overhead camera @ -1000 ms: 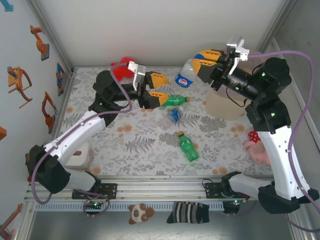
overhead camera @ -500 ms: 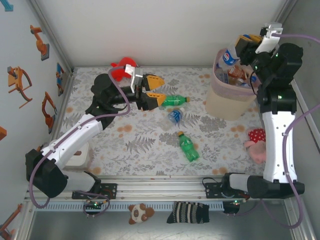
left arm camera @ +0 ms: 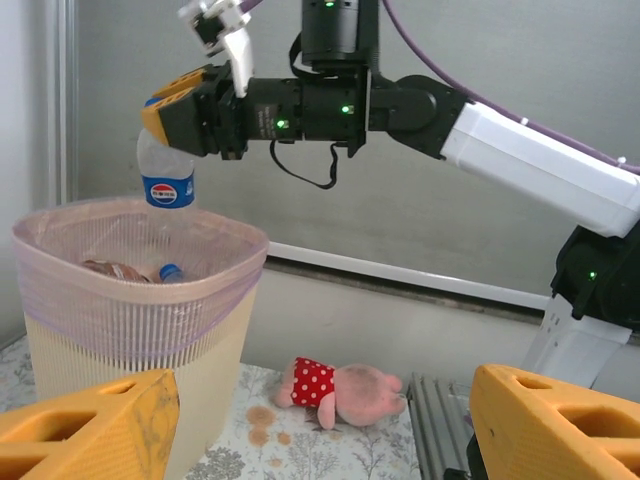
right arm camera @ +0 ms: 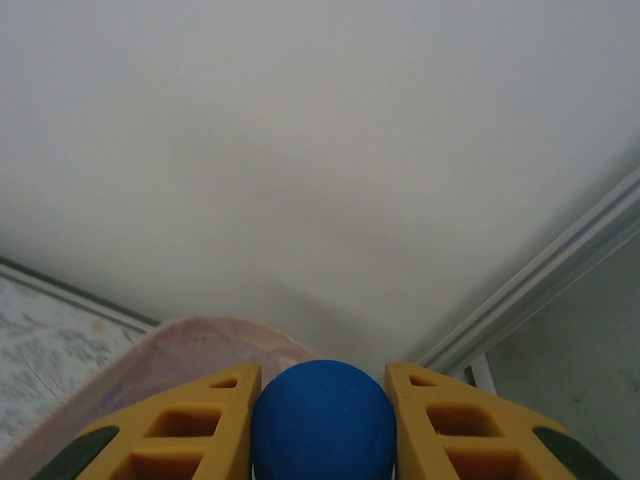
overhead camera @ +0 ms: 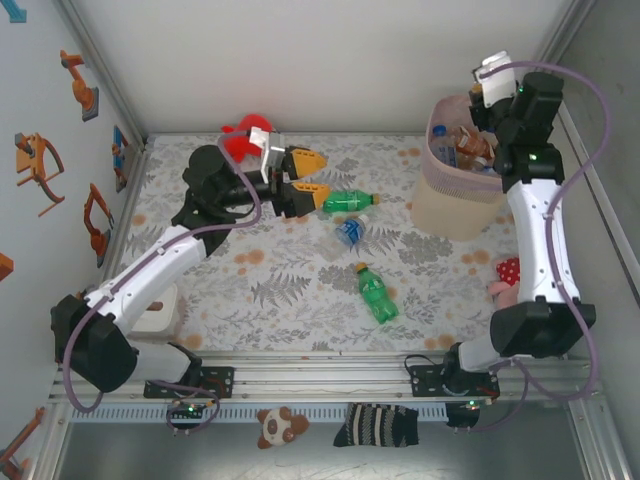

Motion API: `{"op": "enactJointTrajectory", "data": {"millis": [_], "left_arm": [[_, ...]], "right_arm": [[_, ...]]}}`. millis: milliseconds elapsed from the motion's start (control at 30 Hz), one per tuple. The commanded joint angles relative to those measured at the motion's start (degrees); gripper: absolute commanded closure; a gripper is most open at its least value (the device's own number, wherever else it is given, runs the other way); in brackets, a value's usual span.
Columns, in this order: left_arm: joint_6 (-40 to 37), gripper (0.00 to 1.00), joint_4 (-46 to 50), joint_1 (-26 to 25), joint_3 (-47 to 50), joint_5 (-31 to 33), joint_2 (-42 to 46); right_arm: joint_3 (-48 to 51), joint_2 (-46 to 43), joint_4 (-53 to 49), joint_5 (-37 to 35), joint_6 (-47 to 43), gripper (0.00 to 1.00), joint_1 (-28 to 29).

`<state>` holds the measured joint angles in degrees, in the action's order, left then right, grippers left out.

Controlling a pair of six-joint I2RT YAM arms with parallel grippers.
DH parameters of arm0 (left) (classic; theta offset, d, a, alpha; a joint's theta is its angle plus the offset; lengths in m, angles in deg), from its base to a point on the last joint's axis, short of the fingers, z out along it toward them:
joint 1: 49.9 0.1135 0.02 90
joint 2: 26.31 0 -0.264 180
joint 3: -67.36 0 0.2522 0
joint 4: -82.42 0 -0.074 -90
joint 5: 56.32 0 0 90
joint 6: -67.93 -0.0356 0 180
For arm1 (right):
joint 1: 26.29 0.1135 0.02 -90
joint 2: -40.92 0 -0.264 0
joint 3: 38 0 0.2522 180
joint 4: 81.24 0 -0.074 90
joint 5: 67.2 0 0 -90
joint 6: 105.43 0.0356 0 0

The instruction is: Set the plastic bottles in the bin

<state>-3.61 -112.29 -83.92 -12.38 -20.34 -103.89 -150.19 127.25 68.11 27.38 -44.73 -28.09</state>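
My right gripper needs to go farther down into the bin (overhead camera: 458, 205) next, before it lets go of the bottle's blue cap, because the bottle is still mostly above the bin's rim.
The bin (overhead camera: 458, 205) stands at the back right with several bottles (overhead camera: 468, 146) inside. In the left wrist view my right gripper (left arm camera: 172, 112) hangs over the bin (left arm camera: 120, 300), shut on the blue cap of a clear blue-labelled bottle (left arm camera: 166, 188) whose base dips below the rim. The right wrist view has that cap (right arm camera: 322, 425) pinched between the jaws of my right gripper (right arm camera: 320, 378). My left gripper (overhead camera: 303, 178) is open and holds nothing, just left of a green bottle (overhead camera: 348, 201). A crushed blue-labelled bottle (overhead camera: 349, 231) and another green bottle (overhead camera: 377, 296) lie mid-table.
A red plush (overhead camera: 243, 135) sits behind my left arm. A pink plush in a red dotted dress (overhead camera: 512, 287) lies right of the bin, near the table's right edge. A white box (overhead camera: 156, 312) stands at the front left.
My right arm swung right and down, carrying the blue-labelled bottle from left of the bin to above its opening. The left gripper has hardly moved.
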Motion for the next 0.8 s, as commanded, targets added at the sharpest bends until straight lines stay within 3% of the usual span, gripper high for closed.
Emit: {"op": "enactJointTrajectory", "data": {"millis": [0, 400, 600, 767], "left_arm": [[0.7, 0.24, -2.5, 0.5, -0.2, -1.8, -1.8], [5.9, 0.24, -8.6, 1.8, -1.2, -3.9, -7.9], [7.6, 0.24, -10.5, 2.0, -2.1, -4.3, -10.0], [8.5, 0.24, -11.4, 2.0, -2.4, -4.5, -10.7]], "right_arm": [[-2.0, 3.5, 1.6, -2.6, -11.4, 0.88, -0.3], [-4.1, 16.1, 3.5, -5.9, -23.3, 0.89, -1.0], [-3.0, 19.1, 5.3, -4.8, -24.2, 0.89, -2.4], [-1.6, 21.0, 5.6, -3.8, -24.0, 0.83, -3.7]]}}
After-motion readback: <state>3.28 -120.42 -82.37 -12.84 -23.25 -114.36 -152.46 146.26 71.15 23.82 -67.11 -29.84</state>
